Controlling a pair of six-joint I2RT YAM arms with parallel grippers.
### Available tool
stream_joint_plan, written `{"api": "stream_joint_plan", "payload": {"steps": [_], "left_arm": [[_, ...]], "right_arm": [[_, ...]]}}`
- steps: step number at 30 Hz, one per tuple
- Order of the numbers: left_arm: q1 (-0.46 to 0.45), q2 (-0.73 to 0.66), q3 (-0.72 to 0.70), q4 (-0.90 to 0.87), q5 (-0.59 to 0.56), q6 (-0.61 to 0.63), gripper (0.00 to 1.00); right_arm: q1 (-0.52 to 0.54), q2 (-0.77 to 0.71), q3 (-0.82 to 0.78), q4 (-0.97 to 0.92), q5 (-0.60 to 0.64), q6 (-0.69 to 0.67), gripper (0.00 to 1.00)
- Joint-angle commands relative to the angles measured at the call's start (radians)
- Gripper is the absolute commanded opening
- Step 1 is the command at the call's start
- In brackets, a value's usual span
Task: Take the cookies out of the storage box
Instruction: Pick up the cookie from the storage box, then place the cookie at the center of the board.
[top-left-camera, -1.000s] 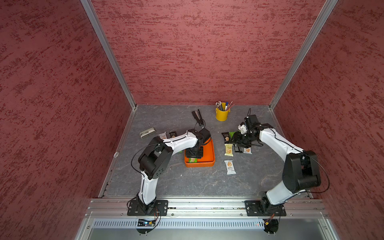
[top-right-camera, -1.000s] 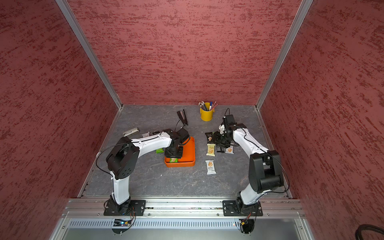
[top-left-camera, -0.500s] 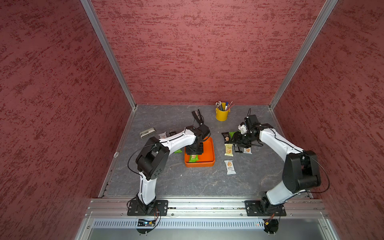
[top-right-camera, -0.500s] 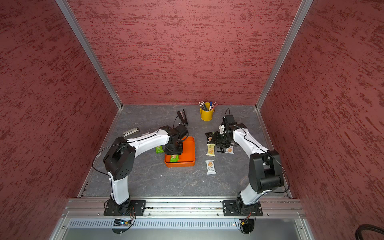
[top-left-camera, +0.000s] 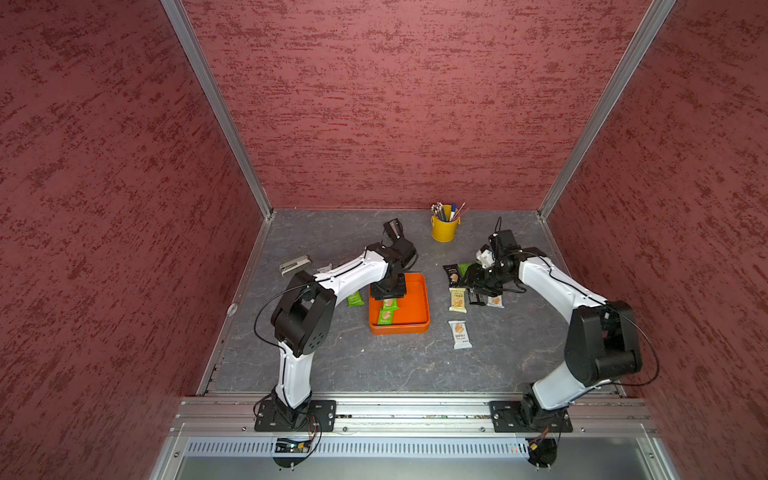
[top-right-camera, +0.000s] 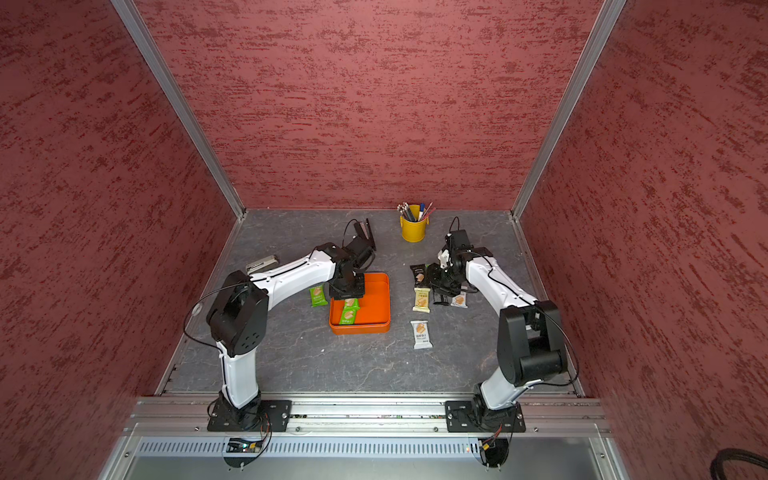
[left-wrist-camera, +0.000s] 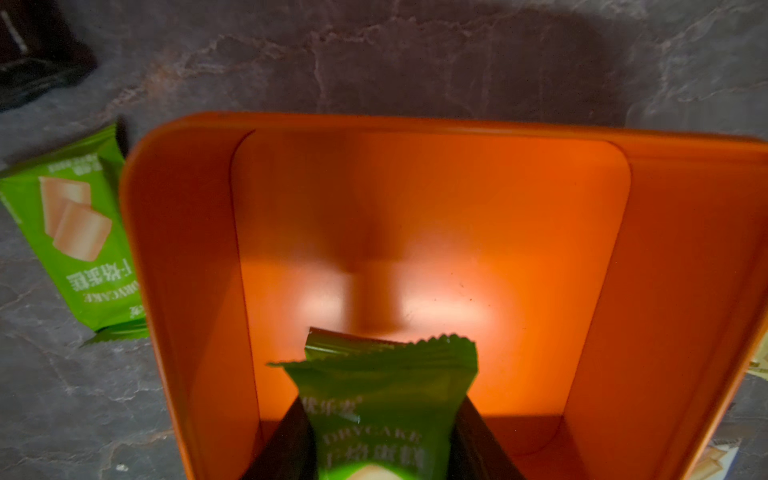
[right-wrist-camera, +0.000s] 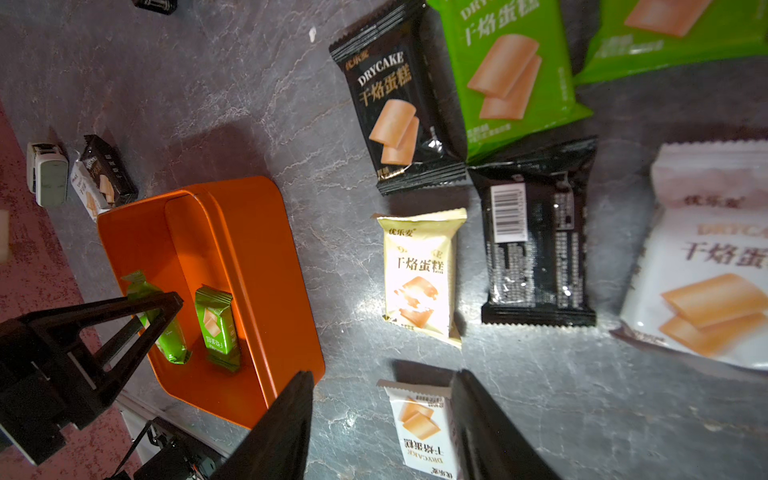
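The tabletop past the outside green cookie is bare, so I need to lift my left gripper over the box's side, lower it there and let go of the packet.
The orange storage box (top-left-camera: 415, 309) (top-right-camera: 376, 305) sits mid-table. My left gripper (top-left-camera: 388, 296) (left-wrist-camera: 382, 457) reaches into its left part, shut on a green cookie packet (left-wrist-camera: 386, 415) (right-wrist-camera: 162, 332). A second green packet (top-left-camera: 385, 318) (right-wrist-camera: 218, 328) lies on the box floor beside it. Several cookies lie outside the box: a green one (top-left-camera: 354, 298) (left-wrist-camera: 79, 237) by its left wall, and black (right-wrist-camera: 399, 112), green (right-wrist-camera: 507, 75), pale yellow (right-wrist-camera: 419, 270) and white (right-wrist-camera: 715, 266) ones to the right. My right gripper (top-left-camera: 473, 291) (right-wrist-camera: 382, 374) hovers open over those, holding nothing.
A yellow pen bucket (top-left-camera: 444, 226) stands at the back. A grey stapler (top-left-camera: 295, 264) lies at the far left, with two more packets (right-wrist-camera: 104, 178) near it. One white packet (top-left-camera: 459, 334) lies apart, towards the front right of the box.
The left gripper has risen a little and moved towards the back of the box, still shut on the green packet. The right arm has not moved.
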Motion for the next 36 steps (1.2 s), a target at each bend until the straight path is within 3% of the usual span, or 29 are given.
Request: {"api": "stream_joint_plan", "payload": {"steps": [1, 14, 27, 36], "left_arm": [[0.010, 0.023, 0.036, 0.014, 0.015, -0.011, 0.42], [0.075, -0.142, 0.017, -0.019, 0.021, -0.028, 0.42], [0.292, -0.380, -0.336, -0.009, -0.036, -0.025, 0.42], [0.357, -0.339, -0.459, 0.090, -0.092, 0.013, 0.42]], "right_arm": [[-0.007, -0.018, -0.009, 0.009, 0.016, -0.009, 0.58], [-0.007, 0.027, 0.004, 0.058, -0.030, 0.034, 0.58], [-0.007, 0.186, 0.122, 0.116, -0.046, 0.105, 0.58], [-0.007, 0.225, 0.183, 0.079, -0.029, 0.112, 0.58]]}}
